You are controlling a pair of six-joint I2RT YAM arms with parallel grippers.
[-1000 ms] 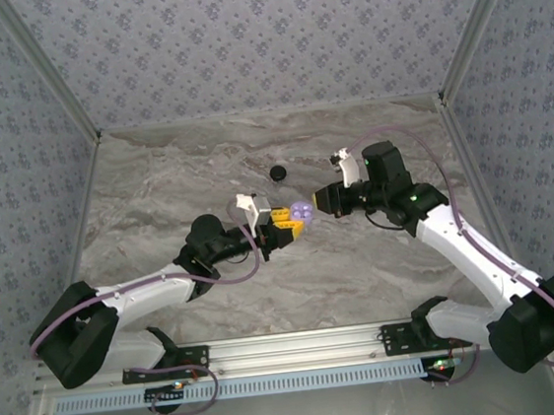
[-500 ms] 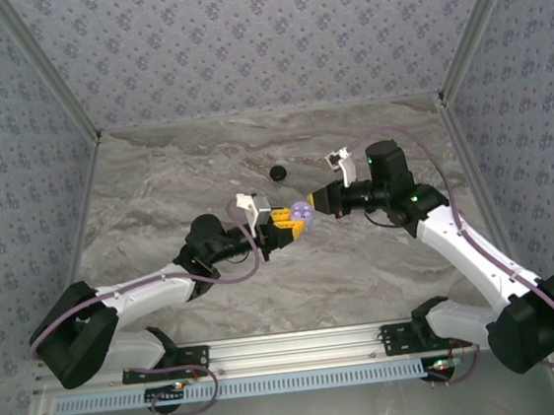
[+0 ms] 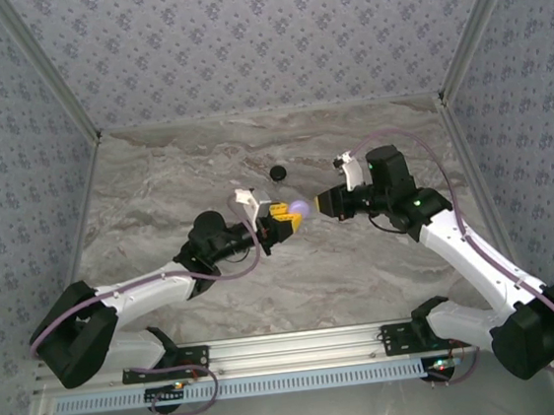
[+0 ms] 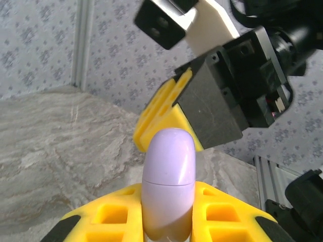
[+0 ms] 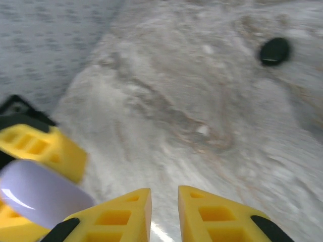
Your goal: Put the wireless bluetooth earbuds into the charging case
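Observation:
My left gripper tips downward next and lowers the lavender disc onto the bare marble near the black puck. It will release the disc there, as that spot is free.
A small black round puck lies on the marble table, far up in the right wrist view (image 5: 274, 51) and apart from both grippers. My left gripper (image 3: 288, 216) is shut on a pale lavender rounded case with a seam across it, most likely the charging case, held on edge above the table between the yellow fingers (image 4: 222, 212). My right gripper (image 5: 164, 194) faces it from the right, its tips just short of the case (image 5: 38, 194). Its jaws stand a little apart with nothing between them. The earbuds are out of view.
The grey marble table (image 3: 155, 181) stretches between patterned walls with metal posts at the back corners (image 3: 441, 99). The right arm's black wrist block (image 4: 227, 101) hangs close in front of the left gripper.
The lavender case, open before, has been closed and now looks narrower from above. The right gripper's jaws have parted slightly and it stays close to the case.

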